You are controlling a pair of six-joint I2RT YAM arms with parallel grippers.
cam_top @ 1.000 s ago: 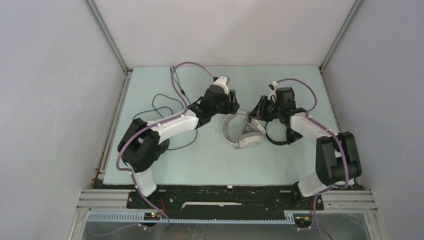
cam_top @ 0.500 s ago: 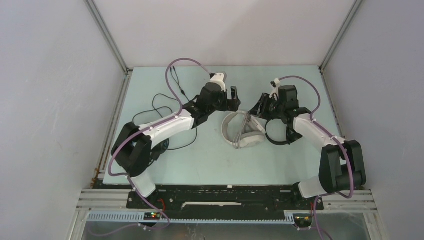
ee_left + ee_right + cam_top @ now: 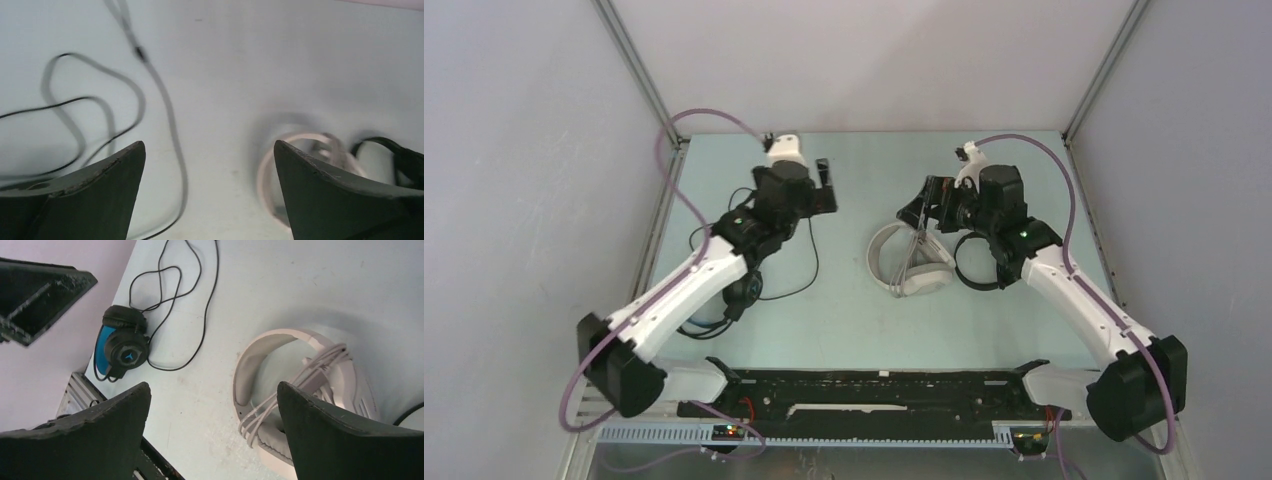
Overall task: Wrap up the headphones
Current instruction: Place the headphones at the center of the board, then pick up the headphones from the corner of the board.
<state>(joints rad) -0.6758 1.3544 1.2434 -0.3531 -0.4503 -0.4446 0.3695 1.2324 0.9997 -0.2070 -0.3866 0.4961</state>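
The left gripper should go back, down and to the left in the top view onto the blue headband's near part, as that pair's cable trails loose.
The white-grey headphones point(image 3: 908, 265) lie mid-table with their pale cable wound round the band point(image 3: 300, 375). All-black headphones point(image 3: 977, 262) lie just to their right, partly under my right arm. The black headphones with the blue headband point(image 3: 122, 345) lie at the left, half hidden by my left arm in the top view point(image 3: 746, 290); their thin black cable point(image 3: 809, 258) trails loose in loops point(image 3: 167, 115). My left gripper point(image 3: 824, 188) hangs open and empty above bare table left of the white pair point(image 3: 208, 145). My right gripper point(image 3: 919, 203) is open and empty above the white pair point(image 3: 214, 386).
Grey walls and metal rails enclose the pale green table point(image 3: 844, 330) on three sides. A black base bar point(image 3: 874, 390) runs along the near edge. The loose cable loops point(image 3: 170, 280) spread over the back left of the table.
Both grippers have opened. My left arm has swung left, away from the white-grey headphones. My right gripper has lifted well off them. The white pair stays where it lay.
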